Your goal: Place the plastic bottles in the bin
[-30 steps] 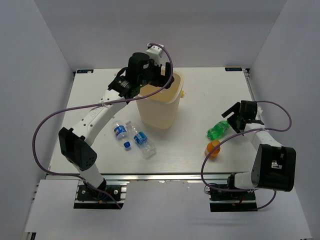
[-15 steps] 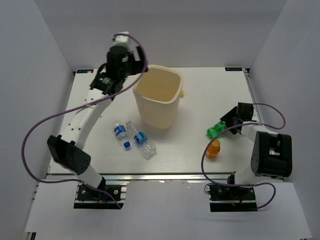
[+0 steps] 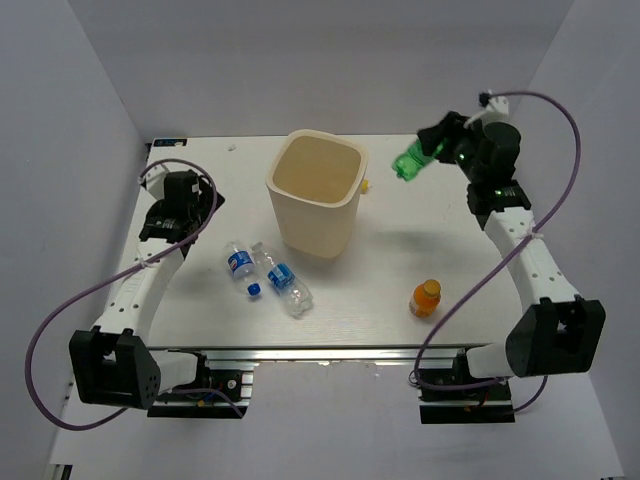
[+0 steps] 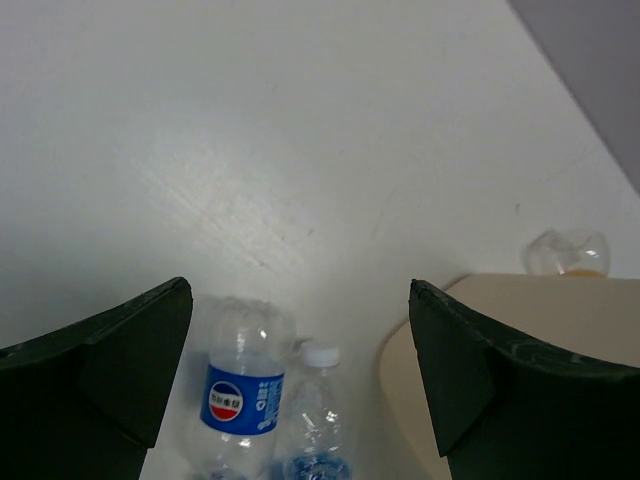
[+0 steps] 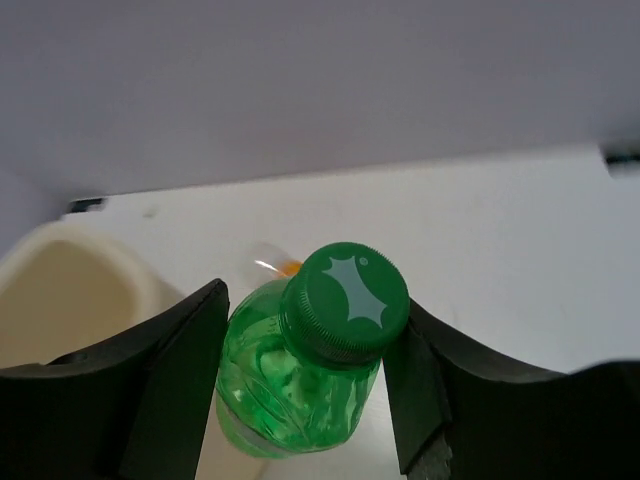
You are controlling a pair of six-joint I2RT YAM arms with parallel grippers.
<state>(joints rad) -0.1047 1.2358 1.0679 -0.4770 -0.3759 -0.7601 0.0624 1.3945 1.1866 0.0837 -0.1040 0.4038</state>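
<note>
My right gripper moves up and to the left in the top view, over the bin's opening (image 3: 318, 170) next, since the green bottle (image 3: 411, 161) hangs outside the bin's rim.
My right gripper (image 3: 434, 149) is shut on the green bottle (image 3: 411, 161), held in the air to the right of the cream bin (image 3: 311, 226). In the right wrist view the fingers clamp the green bottle (image 5: 300, 385) just below its cap, and the bin (image 5: 60, 300) shows at the left. Two clear bottles with blue labels (image 3: 240, 262) (image 3: 283, 281) lie on the table left of the bin. The short orange bottle (image 3: 426, 297) stands at the front right. My left gripper (image 3: 195, 213) is open and empty at the left side, above and apart from the labelled bottle (image 4: 240, 385).
A small clear container with an orange tint (image 3: 367, 185) lies behind the bin's right side. White walls close in the table (image 3: 480, 290) on three sides. The left arm's purple cable loops over the front left edge.
My right gripper shut on the green bottle and lifted it from the table up to the right of the bin. The left arm swung away from the bin to the table's left side.
</note>
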